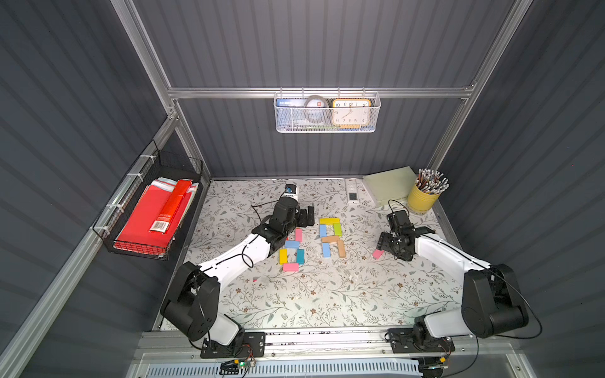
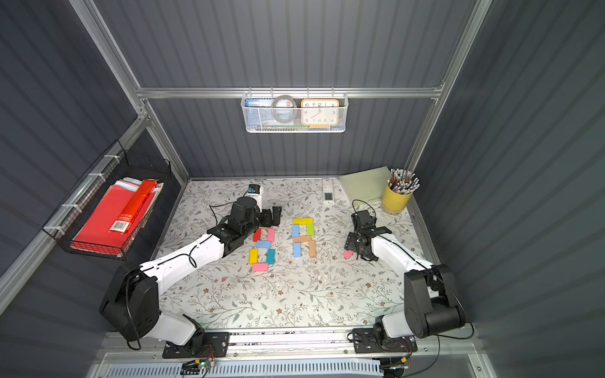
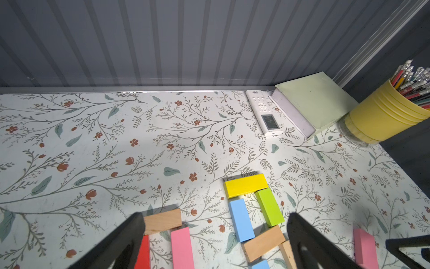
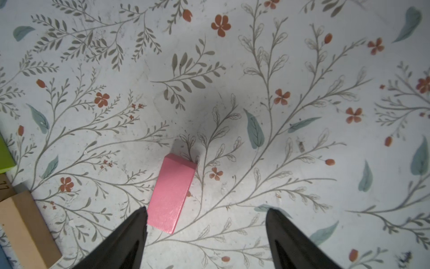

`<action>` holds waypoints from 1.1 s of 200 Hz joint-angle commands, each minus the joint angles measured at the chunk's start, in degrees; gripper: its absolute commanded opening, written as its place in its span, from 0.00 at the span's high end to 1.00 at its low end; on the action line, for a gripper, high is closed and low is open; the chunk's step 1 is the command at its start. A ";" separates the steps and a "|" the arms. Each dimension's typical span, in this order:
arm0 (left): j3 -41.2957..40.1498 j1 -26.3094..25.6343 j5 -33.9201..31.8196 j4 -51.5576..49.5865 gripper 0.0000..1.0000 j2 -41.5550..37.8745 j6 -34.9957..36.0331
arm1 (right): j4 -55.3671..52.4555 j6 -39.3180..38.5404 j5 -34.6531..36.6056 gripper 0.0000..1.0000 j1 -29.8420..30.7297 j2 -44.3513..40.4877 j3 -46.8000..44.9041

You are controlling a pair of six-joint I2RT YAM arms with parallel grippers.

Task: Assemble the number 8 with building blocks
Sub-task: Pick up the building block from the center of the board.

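The loose pink block (image 1: pixel 376 254) (image 4: pixel 171 193) is below my fingers and closer to the tan blocks, so next I need to move my right gripper toward those blocks and lower it over the pink block.
Two figures of building blocks lie mid-table in both top views. The left one has pink (image 1: pixel 298 235), light blue (image 1: pixel 292 244), yellow (image 1: pixel 283 256), teal (image 1: pixel 300 256), pink (image 1: pixel 290 267) and red (image 2: pixel 257 234) blocks, with a tan block (image 3: pixel 162 221) at its far end. The right one has yellow (image 1: pixel 329 221), light blue (image 1: pixel 322 230), green (image 1: pixel 337 230), two tan (image 1: pixel 330 239) and a lower light blue (image 1: pixel 326 250). My left gripper (image 1: pixel 306 216) hovers open between the figures' far ends. A loose pink block (image 4: pixel 171 193) lies flat beside one finger of my open right gripper (image 4: pixel 206 210).
A yellow cup of pencils (image 1: pixel 424 196), a pale green pad (image 1: pixel 389 186) and a white remote (image 1: pixel 352 193) sit at the back right. A black wire basket (image 1: pixel 147 248) with red folders hangs on the left wall. A white mesh basket (image 1: pixel 327 127) hangs on the rear wall.
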 commanded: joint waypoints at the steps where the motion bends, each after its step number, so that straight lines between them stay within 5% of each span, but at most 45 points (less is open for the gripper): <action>1: -0.64 -0.10 1.15 0.45 0.01 -2.18 1.17 | 1.57 0.46 -1.65 0.16 -0.13 2.33 0.32; 90: -0.73 -0.10 1.40 0.50 0.01 -2.51 1.23 | 7.05 6.67 -6.94 0.28 0.35 5.79 -0.84; 220: -0.73 -0.10 1.53 0.33 0.00 -1.99 1.32 | 4.72 6.41 -2.57 0.55 3.09 12.77 3.08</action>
